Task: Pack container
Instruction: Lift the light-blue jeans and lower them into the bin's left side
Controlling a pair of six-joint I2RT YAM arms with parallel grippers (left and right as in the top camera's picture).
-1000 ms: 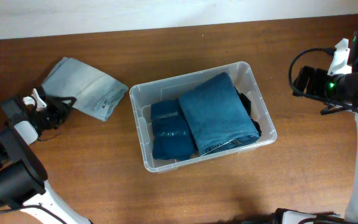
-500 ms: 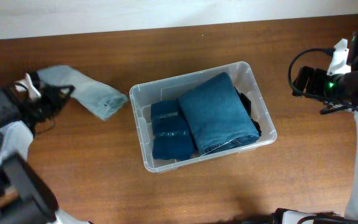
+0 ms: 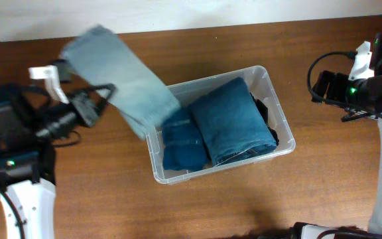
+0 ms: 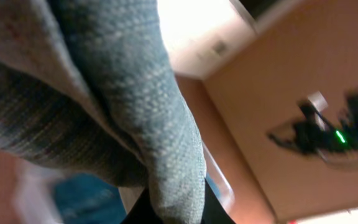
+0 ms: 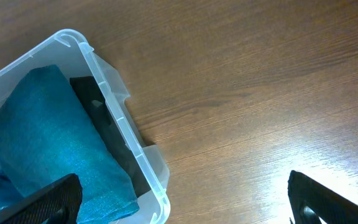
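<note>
The smaller dark blue garment lies below the left gripper and to its right in the overhead view, so the gripper should carry the jeans across, lower them and let them go.
The clear plastic container stands mid-table and holds folded dark blue jeans, a smaller dark blue folded garment and something black at its right end. My left gripper is shut on pale blue folded jeans, held in the air over the container's left rim. In the left wrist view the pale denim fills the frame between my fingers. My right gripper is open and empty above the table, right of the container.
The brown wooden table runs to a white wall at the back. The right arm's body and cables stand at the right edge. The left arm's base sits at the front left.
My left gripper has lifted the pale blue jeans off the table at far left and carried them right and up, over the container's left rim. The right arm has not moved.
</note>
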